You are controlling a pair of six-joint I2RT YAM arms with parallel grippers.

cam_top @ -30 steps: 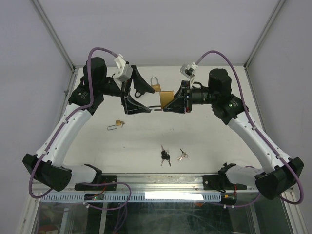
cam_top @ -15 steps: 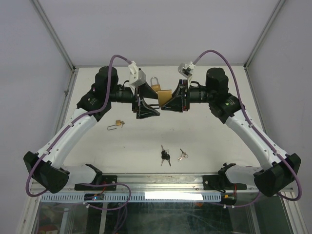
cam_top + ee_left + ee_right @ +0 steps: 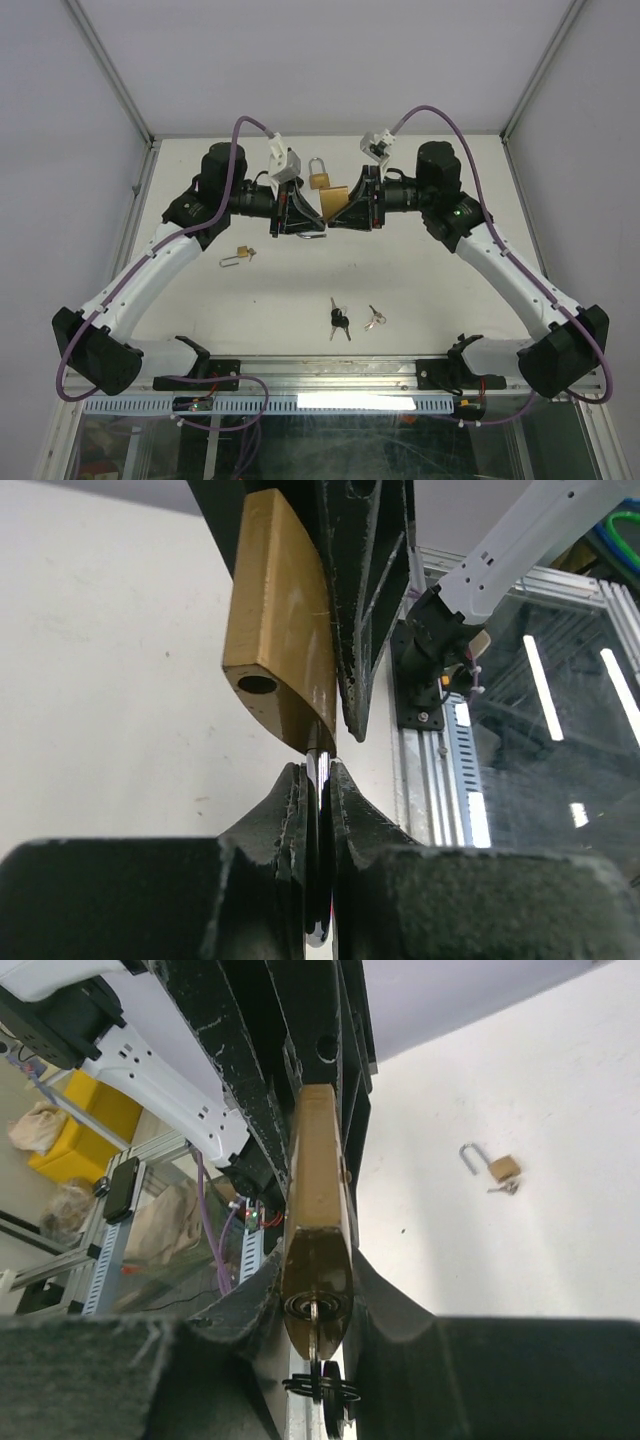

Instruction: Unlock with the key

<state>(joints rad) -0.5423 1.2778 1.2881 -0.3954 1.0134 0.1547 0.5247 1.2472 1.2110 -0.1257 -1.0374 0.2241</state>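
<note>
My right gripper will next go down toward the small padlock and let go of the held one on the tabletop beside it, since the shackle hole is already empty.
A brass padlock [image 3: 333,200] hangs above the table's back middle, its body clamped between the fingers of my right gripper [image 3: 340,212]. In the right wrist view the key [image 3: 314,1312] sits in the keyhole of the padlock [image 3: 318,1190], and a ring with another key [image 3: 322,1388] dangles below it. My left gripper [image 3: 318,220] meets the padlock from the left. In the left wrist view its jaws [image 3: 318,780] are shut on a shiny shackle bar [image 3: 318,765] leaving the padlock's end [image 3: 280,630], beside an empty round hole.
A second brass padlock [image 3: 320,177] lies behind the grippers. A small padlock with a key [image 3: 237,256] lies left of centre, also seen from the right wrist [image 3: 497,1169]. Two key bunches [image 3: 340,320] [image 3: 375,318] lie near the front edge.
My left arm has swung right to the padlock, and its open jaws have closed on the shackle. The right gripper, still holding the padlock, has shifted slightly left.
</note>
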